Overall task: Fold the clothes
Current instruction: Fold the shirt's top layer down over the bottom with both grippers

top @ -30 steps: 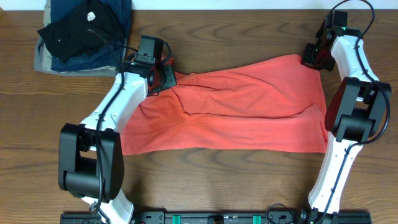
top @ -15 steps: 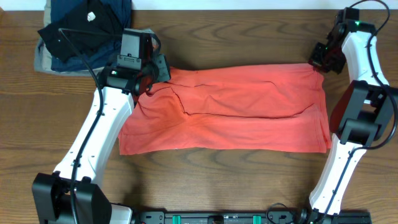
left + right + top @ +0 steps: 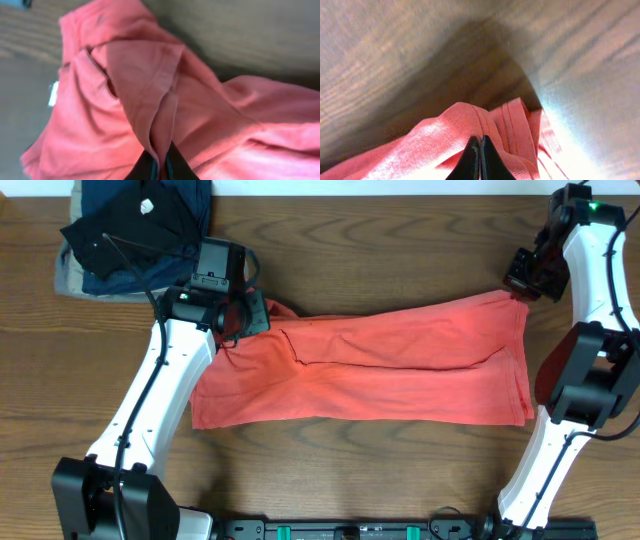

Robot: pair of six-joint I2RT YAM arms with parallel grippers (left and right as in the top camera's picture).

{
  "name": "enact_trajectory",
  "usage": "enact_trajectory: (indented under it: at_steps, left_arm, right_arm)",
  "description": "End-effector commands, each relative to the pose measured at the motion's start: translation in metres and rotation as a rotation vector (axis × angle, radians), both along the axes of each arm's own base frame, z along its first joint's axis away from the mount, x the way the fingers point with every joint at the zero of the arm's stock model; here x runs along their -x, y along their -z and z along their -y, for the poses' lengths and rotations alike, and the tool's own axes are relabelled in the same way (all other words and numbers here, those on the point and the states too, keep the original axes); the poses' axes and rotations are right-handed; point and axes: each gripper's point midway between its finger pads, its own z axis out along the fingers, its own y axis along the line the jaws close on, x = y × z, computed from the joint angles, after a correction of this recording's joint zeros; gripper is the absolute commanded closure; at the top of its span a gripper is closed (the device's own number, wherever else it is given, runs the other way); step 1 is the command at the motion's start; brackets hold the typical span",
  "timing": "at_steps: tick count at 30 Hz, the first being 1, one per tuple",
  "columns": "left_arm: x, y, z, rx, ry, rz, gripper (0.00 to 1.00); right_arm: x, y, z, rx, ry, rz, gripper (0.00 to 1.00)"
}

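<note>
The robot's left hand is going to pull the pinched corner back and down toward the shirt's near edge next, and then let go of it.
The orange-red T-shirt (image 3: 380, 370) lies folded into a long band across the middle of the wooden table, its lettering hidden. My left gripper (image 3: 243, 315) is shut on the shirt's far left corner; in the left wrist view the cloth (image 3: 150, 95) is pinched between the dark fingertips (image 3: 160, 167). My right gripper (image 3: 522, 285) is shut on the far right corner; the right wrist view shows a hemmed edge (image 3: 495, 125) held between the shut fingers (image 3: 480, 150), raised above the table.
A pile of folded black, navy and khaki garments (image 3: 130, 230) sits at the far left corner. The table's far edge (image 3: 400, 188) runs along the top. The arm bases stand at the near edge.
Both grippers have moved with the shirt's far edge toward the near side. The top edge now sits lower and the band is narrower. The left end is bunched.
</note>
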Motion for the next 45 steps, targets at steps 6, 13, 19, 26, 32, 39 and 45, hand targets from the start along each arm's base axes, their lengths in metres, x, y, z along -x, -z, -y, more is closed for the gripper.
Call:
enact_trajectory:
  at_steps: [6,13,19,26,32,39,45]
  left_arm:
    - [0.027,0.014,-0.031,-0.141,-0.080,-0.115,0.93]
    - [0.053,0.031,-0.036,-0.166,-0.074,-0.219,0.93]
    - [0.053,0.046,-0.037,-0.173,-0.072,-0.244,0.93]
    - [0.048,0.073,-0.038,-0.189,-0.074,-0.306,0.92]
    - [0.055,0.094,-0.055,-0.200,-0.118,-0.400,0.94]
    - [0.057,0.096,-0.077,-0.189,-0.185,-0.424,0.94]
    - [0.058,0.096,-0.077,-0.181,-0.185,-0.429,0.94]
  right_arm:
    - [0.021,-0.019,0.013,0.048,0.033,-0.048,0.99]
    - [0.050,-0.020,0.016,0.026,0.083,-0.158,0.99]
    - [0.069,-0.023,0.014,0.010,0.093,-0.235,0.99]
    - [0.087,-0.035,0.013,0.034,0.088,-0.290,0.99]
    - [0.100,-0.038,0.022,0.092,0.121,-0.323,0.99]
    - [0.110,-0.053,0.017,0.108,0.131,-0.295,0.99]
    - [0.128,-0.031,0.010,0.122,0.120,-0.341,0.99]
